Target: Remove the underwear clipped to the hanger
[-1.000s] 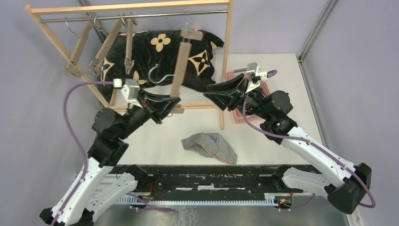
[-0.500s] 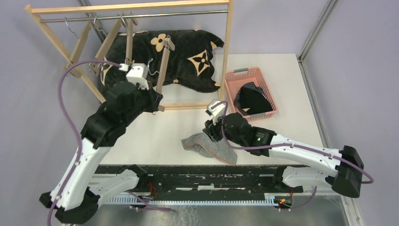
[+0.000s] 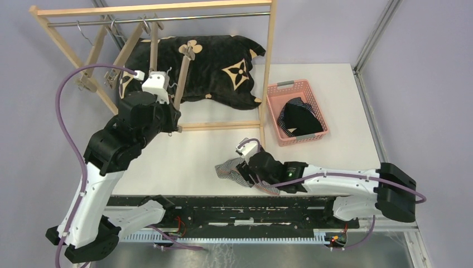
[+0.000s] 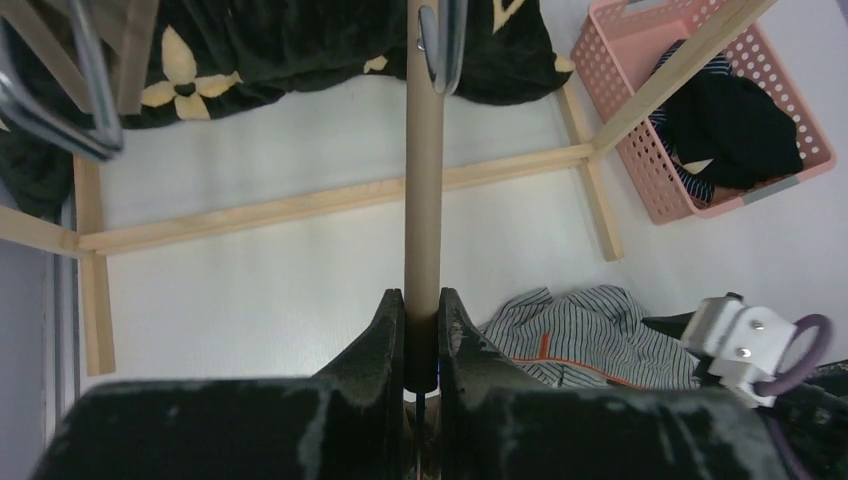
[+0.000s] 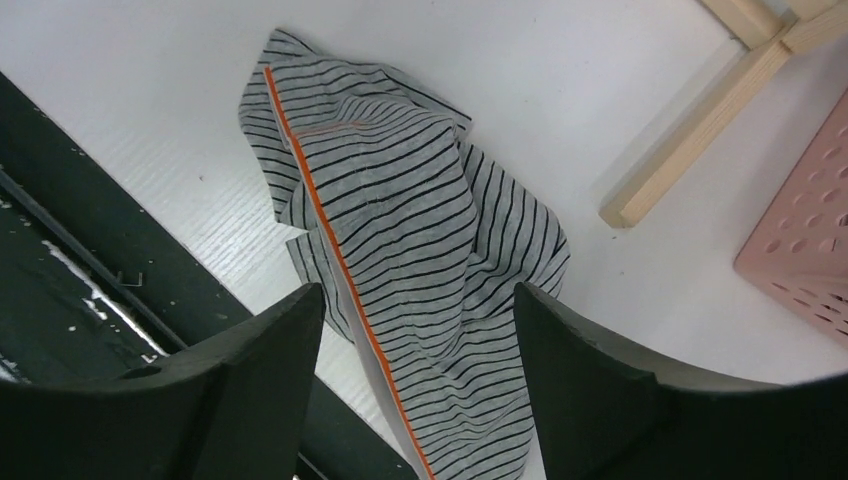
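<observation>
My right gripper's open fingers are already on both sides of the middle of the striped underwear [image 3: 236, 170] [image 5: 425, 300], beside its orange seam. My right gripper will go down around it there next and close.
A grey-white striped underwear [image 3: 227, 167] with an orange seam lies crumpled on the table near the front edge. My right gripper [image 3: 244, 171] hangs just above it, jaws open and straddling the cloth [image 5: 400, 200] without touching it. My left gripper [image 3: 174, 118] is shut on the lower end of a wooden hanger [image 3: 183, 78], held up in front of the rack. The wrist view shows the hanger's bar [image 4: 424, 180] pinched between the fingers, with no cloth on the part that shows. Black and navy striped underwear [image 3: 301, 118] lie in the pink basket [image 3: 277, 96].
A wooden rack [image 3: 271, 56] stands at the back, with more hangers [image 3: 106, 50] on its rail at the left. A black cushion [image 3: 223, 53] with tan flowers lies behind it. The rack's foot bar [image 3: 223, 126] crosses the table. The black front rail [image 3: 234, 209] lies just below the striped cloth.
My right arm swung from beside the basket down to the striped underwear at the front, and its jaws opened wider. My left arm carried the hanger back and left toward the rack.
</observation>
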Motion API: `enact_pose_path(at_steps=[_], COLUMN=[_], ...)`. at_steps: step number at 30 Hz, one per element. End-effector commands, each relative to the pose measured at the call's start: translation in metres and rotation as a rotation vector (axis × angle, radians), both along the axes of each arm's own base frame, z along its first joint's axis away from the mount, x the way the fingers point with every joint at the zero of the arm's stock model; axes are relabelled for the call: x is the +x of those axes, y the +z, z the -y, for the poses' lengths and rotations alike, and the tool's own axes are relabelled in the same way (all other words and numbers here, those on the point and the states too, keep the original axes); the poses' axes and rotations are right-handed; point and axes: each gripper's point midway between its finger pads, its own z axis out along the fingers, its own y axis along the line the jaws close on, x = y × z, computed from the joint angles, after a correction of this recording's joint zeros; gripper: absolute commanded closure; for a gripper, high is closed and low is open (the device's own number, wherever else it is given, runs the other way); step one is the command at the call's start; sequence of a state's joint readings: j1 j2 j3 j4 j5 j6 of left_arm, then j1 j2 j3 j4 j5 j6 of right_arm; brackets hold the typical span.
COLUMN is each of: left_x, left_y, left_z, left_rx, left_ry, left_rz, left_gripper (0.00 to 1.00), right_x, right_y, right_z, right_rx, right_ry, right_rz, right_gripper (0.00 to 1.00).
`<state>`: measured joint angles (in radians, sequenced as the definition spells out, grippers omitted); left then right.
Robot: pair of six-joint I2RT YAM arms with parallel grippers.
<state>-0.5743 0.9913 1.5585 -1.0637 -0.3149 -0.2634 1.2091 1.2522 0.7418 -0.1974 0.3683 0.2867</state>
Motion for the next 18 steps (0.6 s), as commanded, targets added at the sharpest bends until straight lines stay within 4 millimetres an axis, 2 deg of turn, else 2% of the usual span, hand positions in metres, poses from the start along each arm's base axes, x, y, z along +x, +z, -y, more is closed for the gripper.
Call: enact_pose_path(at_steps=[1,3,5,6,7,9,11,12,13,15,18], left_x=[0.016,0.022,0.027,0.028,0.030,0.031,0.033,0.034,0.036,0.040,0.048], left_y=[0.027,0.030,0.035,0.040,0.046,0.061,0.067,0.070,0.068,0.071,0.076], left_z=[0.002,0.005,0.007,0.007,0.008,0.010,0.013,0.011,0.009,0.006,0.008], left_rx=[0.033,0.047,0.059,0.061,0.063,0.065,0.086,0.098,0.120,0.146,0.172], left_ry=[-0.003,-0.010,-0.011,-0.014,-0.018,-0.039,-0.062,-0.055,-0.047,-0.033,-0.037], left_rz=[0.077,0.077,0.078,0.085,0.092,0.123,0.125,0.124,0.110,0.113,0.115], left_gripper=[0.97,0.97,0.97,0.97,0.97,0.97,0.97,0.97,0.97,0.97,0.97], right_x=[0.015,0.019,0.020,0.020,0.018,0.016,0.016,0.017,0.017,0.016,0.020], right_y=[-0.004,-0.014,-0.025,-0.032,-0.038,-0.052,-0.060,-0.061,-0.060,-0.042,-0.002], right_z=[-0.020,-0.028,-0.036,-0.040,-0.043,-0.045,-0.040,-0.036,-0.032,-0.028,-0.023], right_rx=[0.018,0.008,-0.010,-0.024,-0.033,-0.054,-0.063,-0.064,-0.059,-0.017,0.067], right_ry=[-0.054,-0.067,-0.060,-0.057,-0.056,-0.055,-0.093,-0.113,-0.123,-0.125,-0.141], right_rz=[0.023,0.022,0.005,-0.010,-0.027,-0.059,-0.074,-0.070,-0.066,-0.047,0.008], right_gripper=[0.20,0.15,0.14,0.15,0.21,0.48,0.92,0.99,1.00,1.00,1.00])
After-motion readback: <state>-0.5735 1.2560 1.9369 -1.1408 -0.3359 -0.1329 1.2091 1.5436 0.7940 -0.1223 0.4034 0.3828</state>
